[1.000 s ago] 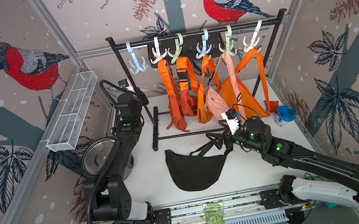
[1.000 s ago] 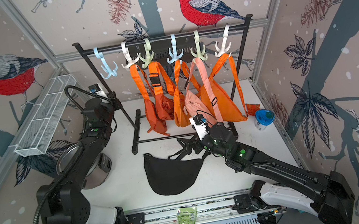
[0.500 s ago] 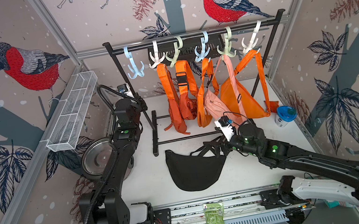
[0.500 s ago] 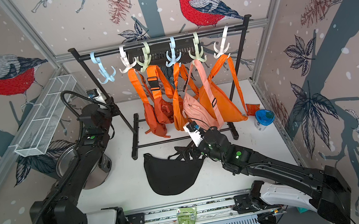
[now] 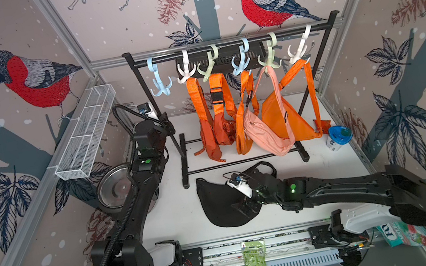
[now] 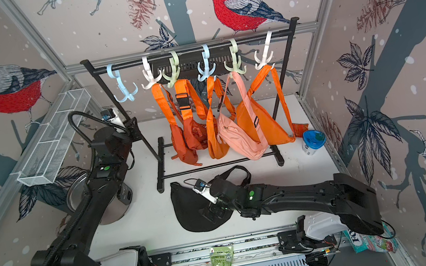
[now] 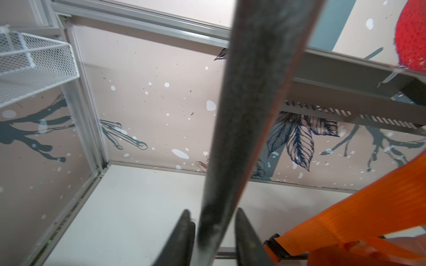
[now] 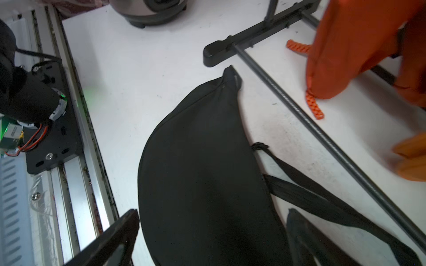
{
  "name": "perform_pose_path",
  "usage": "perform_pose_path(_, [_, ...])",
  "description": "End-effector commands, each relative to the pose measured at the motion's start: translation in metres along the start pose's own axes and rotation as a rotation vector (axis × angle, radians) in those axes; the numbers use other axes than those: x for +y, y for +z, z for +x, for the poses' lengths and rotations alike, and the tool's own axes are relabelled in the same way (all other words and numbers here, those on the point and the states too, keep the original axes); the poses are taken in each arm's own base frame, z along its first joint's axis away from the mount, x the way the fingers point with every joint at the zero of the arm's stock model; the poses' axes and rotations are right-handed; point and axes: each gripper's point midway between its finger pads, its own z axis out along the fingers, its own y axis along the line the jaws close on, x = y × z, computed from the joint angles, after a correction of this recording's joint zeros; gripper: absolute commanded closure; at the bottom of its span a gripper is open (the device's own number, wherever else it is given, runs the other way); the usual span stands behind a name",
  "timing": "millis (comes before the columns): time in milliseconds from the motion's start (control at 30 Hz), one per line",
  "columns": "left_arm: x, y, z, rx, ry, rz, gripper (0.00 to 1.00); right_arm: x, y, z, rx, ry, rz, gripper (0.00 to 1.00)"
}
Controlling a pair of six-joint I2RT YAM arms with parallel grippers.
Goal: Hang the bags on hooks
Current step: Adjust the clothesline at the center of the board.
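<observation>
The bag's curved lower edge (image 5: 227,225) (image 8: 145,217) is below and back of my right gripper. My right gripper should next move its open fingers back and down from over the bag's flat body.
The black bag (image 5: 218,206) (image 6: 189,210) lies flat on the white table in front of the rack, its strap (image 8: 306,198) trailing behind it. My right gripper (image 5: 243,207) (image 8: 212,211) hovers open just over the bag's body, one finger on each side, holding nothing. My left gripper (image 5: 166,122) (image 7: 213,210) straddles the rack's left post (image 7: 253,92), its jaws parted with a gap showing beside the post. A light blue hook (image 5: 160,85) (image 6: 124,91) hangs bare at the left end of the rail (image 5: 223,47). The other hooks carry orange bags (image 5: 282,116) and a pink bag (image 5: 264,133).
A metal pot (image 5: 116,189) sits under the left arm. A white wire basket (image 5: 85,131) is fixed to the left wall. A blue-lidded cup (image 5: 337,137) stands by the rack's right foot. A green packet (image 5: 254,257) lies on the front rail.
My left gripper's jaws have parted from the rack post. The right gripper has moved forward and left from the strap area to over the bag's body. The rack's left end shifted slightly forward.
</observation>
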Motion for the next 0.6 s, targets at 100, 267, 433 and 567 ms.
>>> perform_pose_path(100, [-0.007,-0.023,-0.01,-0.006,-0.094,0.037,0.28,0.037,0.039,0.019,0.151,-0.106,0.03,0.0])
perform_pose_path(267, [-0.003,-0.051,-0.011,-0.008,-0.113,0.024,0.25,0.062,0.067,0.036,0.226,-0.145,0.004,0.01])
perform_pose_path(433, [-0.005,-0.079,-0.022,-0.032,-0.115,0.031,0.23,0.069,0.087,0.05,0.294,-0.16,0.008,0.05])
perform_pose_path(567, [-0.005,-0.093,-0.018,-0.025,-0.119,0.042,0.23,0.071,0.095,0.059,0.336,-0.166,0.004,0.17])
